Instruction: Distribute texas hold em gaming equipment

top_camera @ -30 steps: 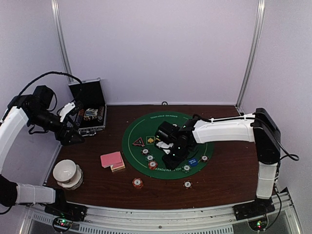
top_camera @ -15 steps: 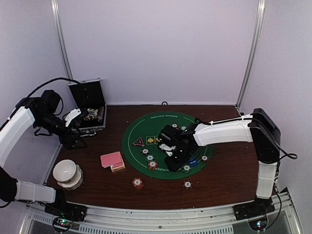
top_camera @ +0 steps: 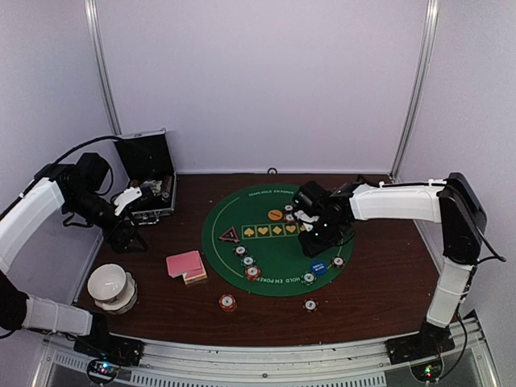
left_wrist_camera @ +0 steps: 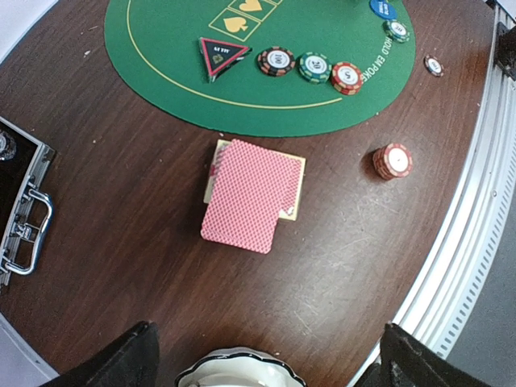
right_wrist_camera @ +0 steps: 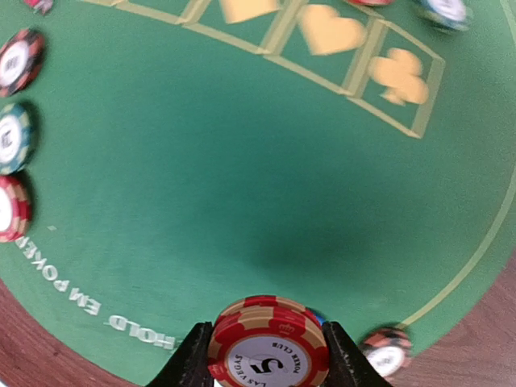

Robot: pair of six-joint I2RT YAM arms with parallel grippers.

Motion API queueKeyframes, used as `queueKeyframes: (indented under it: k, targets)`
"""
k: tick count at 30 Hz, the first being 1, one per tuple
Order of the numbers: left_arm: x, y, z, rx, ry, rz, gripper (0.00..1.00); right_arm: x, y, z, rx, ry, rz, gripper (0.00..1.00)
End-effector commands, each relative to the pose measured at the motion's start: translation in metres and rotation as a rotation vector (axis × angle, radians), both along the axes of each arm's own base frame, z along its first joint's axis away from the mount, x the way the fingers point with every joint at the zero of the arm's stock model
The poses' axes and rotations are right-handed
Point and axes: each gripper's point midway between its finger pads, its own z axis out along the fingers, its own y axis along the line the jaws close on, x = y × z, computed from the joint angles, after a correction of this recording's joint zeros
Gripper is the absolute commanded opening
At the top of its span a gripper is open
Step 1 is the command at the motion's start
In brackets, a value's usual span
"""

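Note:
I should move my right gripper to the right in the top view, lower it and release the stack of chips, because clear felt lies behind the black-red chip at the mat's edge.
In the right wrist view my right gripper (right_wrist_camera: 268, 355) is shut on a small stack of red striped poker chips (right_wrist_camera: 270, 334), held above the green poker mat (right_wrist_camera: 201, 161). From above, that gripper (top_camera: 313, 235) hangs over the mat's right half, near the blue button (top_camera: 319, 267). The orange button (top_camera: 275, 214) lies further back. Three chips (top_camera: 248, 260) line the mat's near left. Pink-backed cards (left_wrist_camera: 250, 193) lie on the brown table left of the mat. My left gripper (left_wrist_camera: 270, 355) is open and empty, high above the white bowl (left_wrist_camera: 238, 364).
The black case (top_camera: 149, 181) stands open at the back left, close to my left gripper (top_camera: 126, 234). A red chip stack (top_camera: 228, 302) and a single chip (top_camera: 310, 305) lie on the bare table in front of the mat. A triangular marker (left_wrist_camera: 222, 55) sits on the mat's left.
My right gripper has carried the red chips from the mat's near middle back and to the right. My left arm has moved down a little.

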Motion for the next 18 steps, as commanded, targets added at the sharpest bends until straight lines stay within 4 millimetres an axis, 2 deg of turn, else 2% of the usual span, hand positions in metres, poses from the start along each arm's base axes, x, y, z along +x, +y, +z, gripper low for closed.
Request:
queueKeyframes:
  k: [1, 5, 8, 18]
  targets:
    - [0.007, -0.001, -0.003, 0.018, -0.024, -0.009, 0.98, 0.016, -0.044, 0.009, -0.033, -0.045, -0.129, 0.03]
    - [0.005, -0.003, -0.003, 0.011, -0.021, -0.017, 0.98, 0.021, -0.069, 0.003, -0.055, -0.045, -0.199, 0.03]
    - [0.005, -0.004, -0.004, 0.012, -0.019, -0.021, 0.98, 0.025, -0.081, -0.004, -0.059, -0.041, -0.244, 0.03]
    - [0.004, -0.005, -0.007, 0.02, -0.011, -0.028, 0.98, 0.045, -0.091, -0.01, -0.034, -0.065, -0.318, 0.02]
